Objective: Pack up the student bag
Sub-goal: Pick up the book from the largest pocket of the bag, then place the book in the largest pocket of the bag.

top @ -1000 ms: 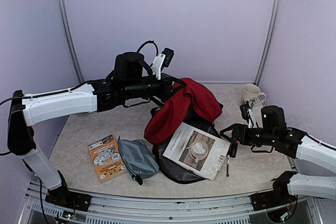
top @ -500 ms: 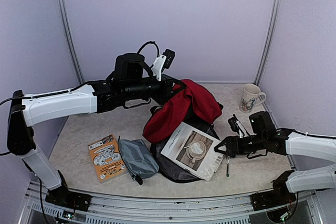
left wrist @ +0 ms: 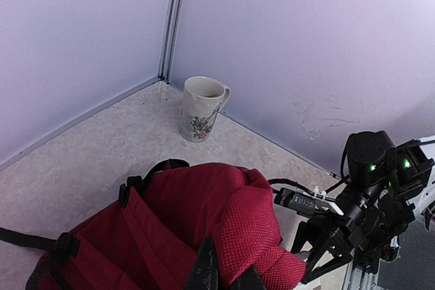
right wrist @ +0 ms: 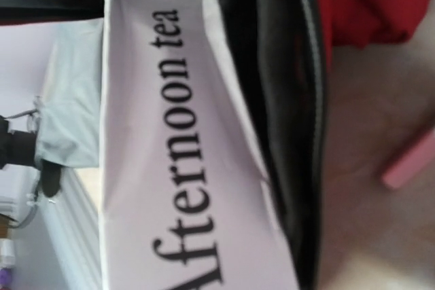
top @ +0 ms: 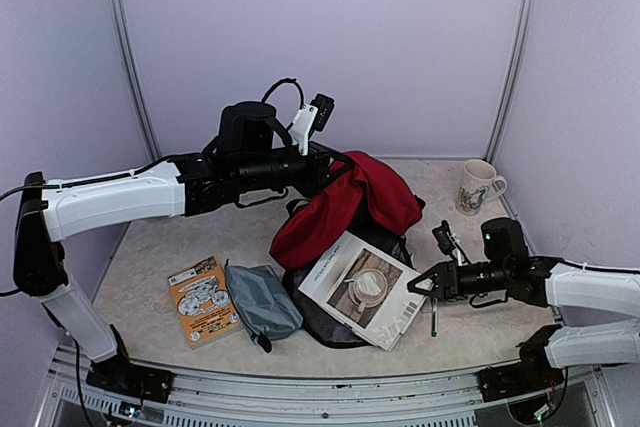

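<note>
My right gripper pushes the book (top: pixel 362 287) outward into the dark opening beneath the raised red flap next and releases it, because the book still sticks out.
The student bag (top: pixel 352 199) is a dark-red backpack lying mid-table. My left gripper (top: pixel 333 169) is shut on a fold of its red fabric (left wrist: pixel 262 225) and holds that flap up, so the dark inside (right wrist: pixel 289 100) shows. A white book (top: pixel 362 287) lettered "Afternoon tea" (right wrist: pixel 177 134) lies tilted across the bag's mouth. My right gripper (top: pixel 422 285) sits low at the book's right edge with its jaws astride it. Its fingers (left wrist: pixel 318 255) look spread in the left wrist view. Whether they press on the book is hidden.
A flowered mug (top: pixel 478 185) stands at the back right. On the left lie a grey-blue pouch (top: pixel 262 299) and an orange booklet (top: pixel 203 299). A pen (top: pixel 433 319) lies just right of the book. Purple walls close in three sides.
My right arm has dropped and pushed left onto the book's edge, its jaws narrowing. The book has slid a little left. The left arm has held still with the flap.
</note>
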Controlling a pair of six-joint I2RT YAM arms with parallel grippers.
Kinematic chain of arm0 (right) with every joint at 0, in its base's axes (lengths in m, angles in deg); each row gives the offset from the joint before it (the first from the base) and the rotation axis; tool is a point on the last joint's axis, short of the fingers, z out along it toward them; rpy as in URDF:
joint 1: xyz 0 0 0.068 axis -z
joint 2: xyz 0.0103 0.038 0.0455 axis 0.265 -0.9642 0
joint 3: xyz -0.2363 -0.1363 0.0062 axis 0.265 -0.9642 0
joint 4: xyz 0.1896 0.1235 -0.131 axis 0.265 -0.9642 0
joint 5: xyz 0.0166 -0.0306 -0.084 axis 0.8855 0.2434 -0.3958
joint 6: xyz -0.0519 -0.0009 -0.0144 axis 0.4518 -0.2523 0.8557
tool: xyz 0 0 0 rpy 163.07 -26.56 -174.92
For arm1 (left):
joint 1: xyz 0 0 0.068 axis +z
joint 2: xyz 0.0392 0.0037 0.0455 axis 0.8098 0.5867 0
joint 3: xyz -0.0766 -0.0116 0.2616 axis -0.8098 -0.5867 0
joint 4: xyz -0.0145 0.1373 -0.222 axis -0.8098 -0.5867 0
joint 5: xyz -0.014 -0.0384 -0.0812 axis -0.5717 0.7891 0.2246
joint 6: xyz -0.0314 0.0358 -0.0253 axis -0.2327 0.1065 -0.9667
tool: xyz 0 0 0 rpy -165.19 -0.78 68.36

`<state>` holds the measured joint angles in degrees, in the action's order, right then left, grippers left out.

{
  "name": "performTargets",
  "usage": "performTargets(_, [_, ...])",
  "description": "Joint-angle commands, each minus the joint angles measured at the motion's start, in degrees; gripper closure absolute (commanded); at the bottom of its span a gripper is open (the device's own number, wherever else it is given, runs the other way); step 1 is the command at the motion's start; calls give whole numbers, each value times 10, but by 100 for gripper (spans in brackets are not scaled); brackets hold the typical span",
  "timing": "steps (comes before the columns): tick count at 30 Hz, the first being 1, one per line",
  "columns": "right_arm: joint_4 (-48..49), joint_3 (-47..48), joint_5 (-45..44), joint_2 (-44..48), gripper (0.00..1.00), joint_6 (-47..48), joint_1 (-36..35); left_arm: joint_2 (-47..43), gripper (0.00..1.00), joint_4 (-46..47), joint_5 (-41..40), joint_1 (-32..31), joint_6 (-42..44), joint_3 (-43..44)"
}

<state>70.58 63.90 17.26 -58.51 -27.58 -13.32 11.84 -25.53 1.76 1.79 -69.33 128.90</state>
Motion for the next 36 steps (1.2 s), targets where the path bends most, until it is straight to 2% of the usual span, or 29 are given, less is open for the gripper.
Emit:
performTargets(1, [81,-32,20,55,82,-101,4,-10,97,17,-8,-1,14,9])
performTargets(4, [99,-53,-13,87,100,-186,3,-3,96,7,-7,-1,29,21])
performTargets(9, [100,-92,-112,167,100,-337,2,9,96,-2,13,0,26,44])
performTargets(14, [-8,-92,-226,251,100,-443,-14,19,96,5,22,1,20,72])
performTargets(17, [-30,-93,-274,267,100,-505,-29,41,97,-11,25,1,31,113])
performTargets(22, [-34,-26,-302,163,100,-482,-34,58,98,-6,31,0,32,133])
performTargets(30, [61,86,-311,-59,100,-353,-34,37,98,-15,74,-21,74,136])
performTargets(36, [136,140,-342,-163,100,-309,-38,15,98,-25,61,-22,88,142])
